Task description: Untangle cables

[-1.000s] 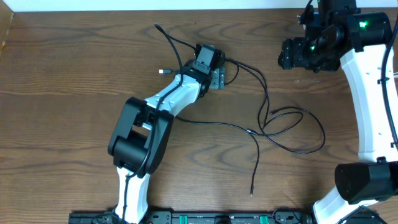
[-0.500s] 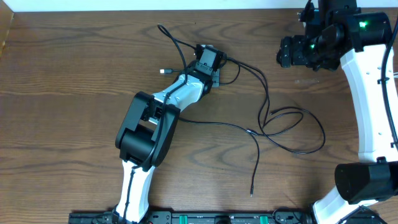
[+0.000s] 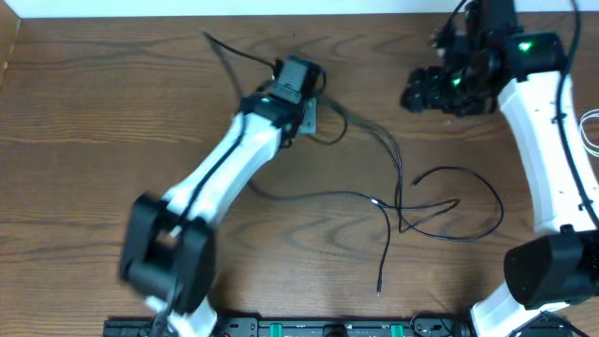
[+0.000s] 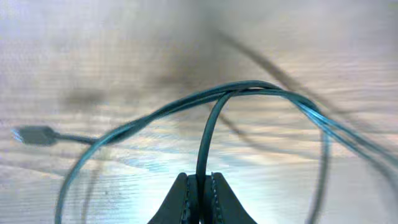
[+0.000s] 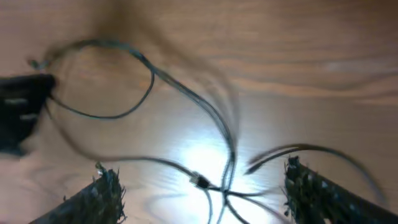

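My left gripper lifts the held cable high above the tabletop and slightly back toward my base next, since that cable still runs across the other strands. It then opens to let go up there.
Thin black cables (image 3: 398,192) lie tangled across the middle of the table, with a loop (image 3: 463,201) on the right and a free plug end (image 3: 379,290) near the front. My left gripper (image 3: 307,114) is at the back centre, shut on one black cable (image 4: 208,134) that rises from between its jaws and crosses two other strands (image 4: 245,87). A small plug (image 4: 34,134) lies to the left. My right gripper (image 3: 421,92) hovers open at the back right, apart from the cables. Below it a plug (image 5: 199,180) and crossing strands (image 5: 227,155) show between its fingertips (image 5: 107,190).
The table is dark wood (image 3: 84,140). My left arm (image 3: 201,187) stretches diagonally across the left half. The right arm's white link (image 3: 543,140) stands along the right side. A thin white cord (image 3: 588,126) loops at the right edge.
My left gripper closed on a black cable and moved up, lifting the cable with it. The loop on the right changed shape. The right gripper shifted slightly left.
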### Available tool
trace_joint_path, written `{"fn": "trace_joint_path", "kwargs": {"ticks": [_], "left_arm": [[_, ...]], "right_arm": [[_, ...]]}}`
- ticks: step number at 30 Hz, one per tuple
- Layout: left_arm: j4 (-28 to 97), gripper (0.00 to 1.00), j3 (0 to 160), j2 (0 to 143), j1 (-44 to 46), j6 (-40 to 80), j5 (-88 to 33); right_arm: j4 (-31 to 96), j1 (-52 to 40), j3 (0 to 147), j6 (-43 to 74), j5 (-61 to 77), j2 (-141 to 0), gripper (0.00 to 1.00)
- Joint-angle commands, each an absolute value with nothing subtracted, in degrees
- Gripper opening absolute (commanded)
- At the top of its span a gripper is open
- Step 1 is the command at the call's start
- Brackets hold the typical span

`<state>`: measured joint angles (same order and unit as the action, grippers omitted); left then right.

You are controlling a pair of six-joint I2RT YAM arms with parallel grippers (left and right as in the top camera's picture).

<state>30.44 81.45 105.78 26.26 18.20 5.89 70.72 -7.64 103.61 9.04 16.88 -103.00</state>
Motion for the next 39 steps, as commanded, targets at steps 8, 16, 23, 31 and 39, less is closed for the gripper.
{"fn": "trace_joint_path", "kwargs": {"ticks": [8,16,23,31,39], "left_arm": [[34.52,0.07,82.37,93.51,26.22,14.28,-15.03],[34.50,0.07,82.37,90.72,26.06,12.88,-20.49],[36.23,0.07,82.37,85.58,26.04,9.17,-23.27],[40.49,0.07,81.21,85.73,26.00,12.03,7.22],[34.81,0.61,81.17,85.73,26.06,19.90,-24.58]], "right_arm": [[49.93,-13.87,87.02,8.43,33.80,-102.32,0.76],[42.06,-18.41,81.73,6.61,6.85,-102.32,0.45],[39.33,-19.09,76.84,6.79,-1.43,-102.32,0.01],[46.28,-12.80,79.22,8.10,5.26,-91.77,0.01],[46.30,-7.99,79.02,9.80,17.89,-84.88,0.01]]}}
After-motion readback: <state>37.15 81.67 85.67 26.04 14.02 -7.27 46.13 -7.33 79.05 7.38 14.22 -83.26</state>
